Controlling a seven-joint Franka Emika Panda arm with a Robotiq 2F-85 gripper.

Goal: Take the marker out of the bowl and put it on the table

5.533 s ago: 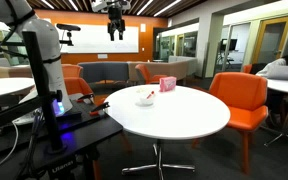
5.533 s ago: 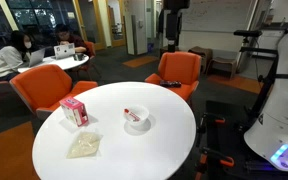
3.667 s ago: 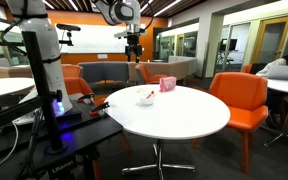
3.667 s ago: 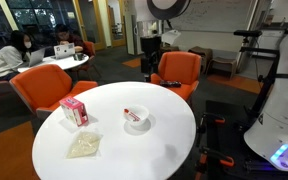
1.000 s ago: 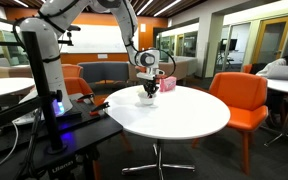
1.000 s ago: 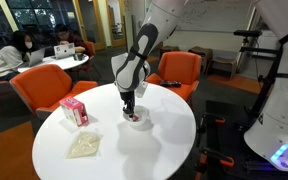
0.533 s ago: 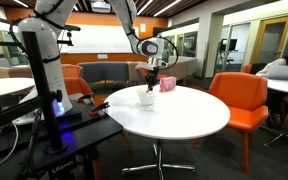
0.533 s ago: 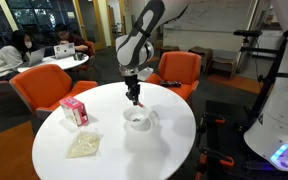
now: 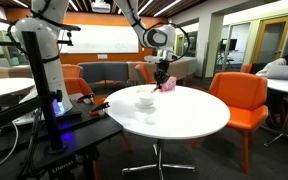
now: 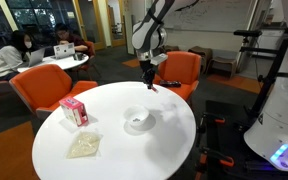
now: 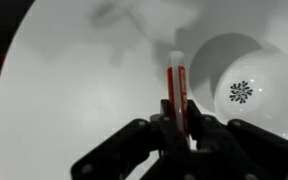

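My gripper moves down toward the bare tabletop beside the white bowl next and releases the red marker there, since the marker still hangs well above it.
In the wrist view my gripper (image 11: 177, 125) is shut on the red marker (image 11: 176, 85), whose white-tipped end points away from the fingers over the white table (image 11: 74, 80). The white bowl (image 11: 239, 85) lies to the right of the marker, empty, with a dark pattern at its bottom. In both exterior views the gripper (image 9: 163, 78) (image 10: 150, 80) hangs well above the table (image 9: 184, 115) (image 10: 174, 140), off to one side of the bowl (image 9: 145, 99) (image 10: 137, 122). The marker (image 10: 151, 85) shows as a small red stick below the fingers.
A pink box (image 10: 73, 110) (image 9: 168, 85) stands on the table near its edge. A pale flat bag (image 10: 83, 146) lies near it. Orange chairs (image 9: 239, 100) (image 10: 44, 90) ring the table. The black robot stand (image 9: 54, 130) sits beside the table.
The gripper has risen from the bowl with the marker in it and moved sideways, away from the bowl. The bowl now stands empty.
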